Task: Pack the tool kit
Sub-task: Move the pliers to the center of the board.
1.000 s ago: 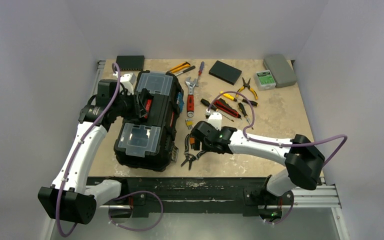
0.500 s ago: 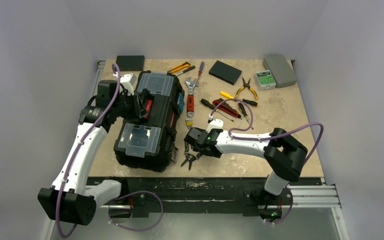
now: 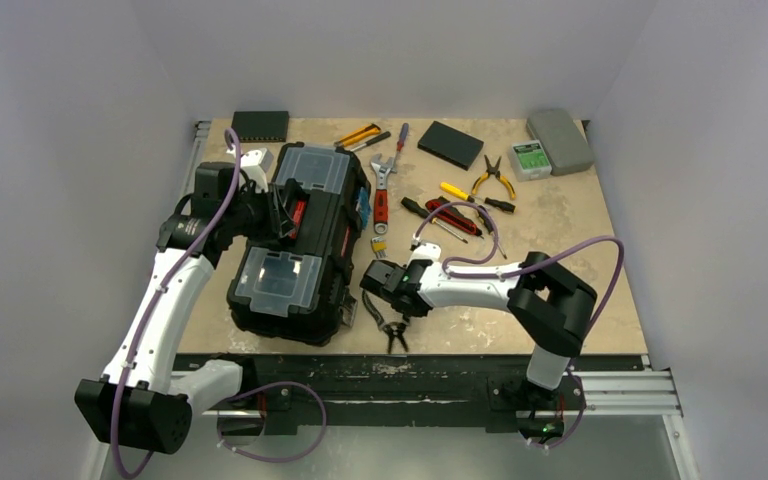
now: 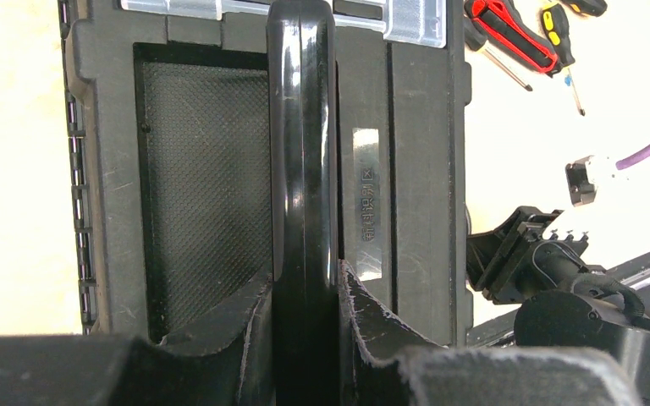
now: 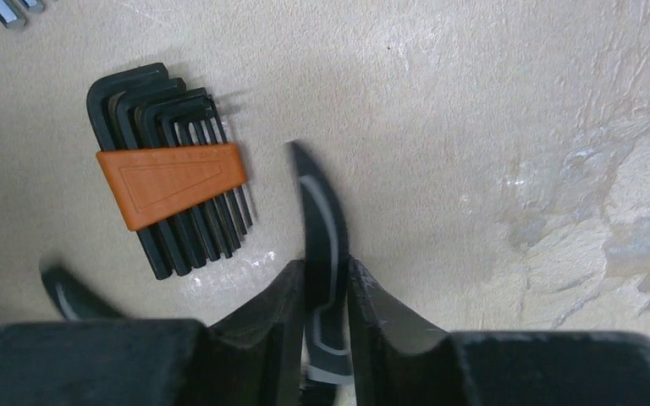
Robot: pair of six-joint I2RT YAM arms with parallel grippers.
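I will next carry the pliers [image 3: 393, 328] outward in my right gripper, away from the tool kit close beside them, and release them on the tabletop by the screwdrivers.
The black tool kit [image 3: 300, 240] lies closed at the table's left, with two clear-lidded compartments on top. My left gripper [image 3: 278, 213] is shut on its black top handle [image 4: 303, 152]; both fingers press the handle's sides at the gripper [image 4: 305, 283]. Right of the box, my right gripper [image 3: 382, 295] is shut on one black-and-grey handle [image 5: 320, 211] of a pair of pliers [image 3: 393, 328], low over the table. In the right wrist view the gripper [image 5: 320, 269] clamps that handle, and the pliers' other handle [image 5: 66, 292] shows at the lower left.
A hex key set in an orange holder [image 5: 172, 182] lies just beyond the pliers. Further back lie a red wrench [image 3: 381, 195], screwdrivers [image 3: 452, 215], yellow pliers [image 3: 495, 178], a flat black box [image 3: 450, 144], a grey case [image 3: 560, 140] and a green-labelled box [image 3: 531, 158].
My right arm has moved down and its jaws have shut on a pliers handle; the pliers have turned. The left arm has not moved.
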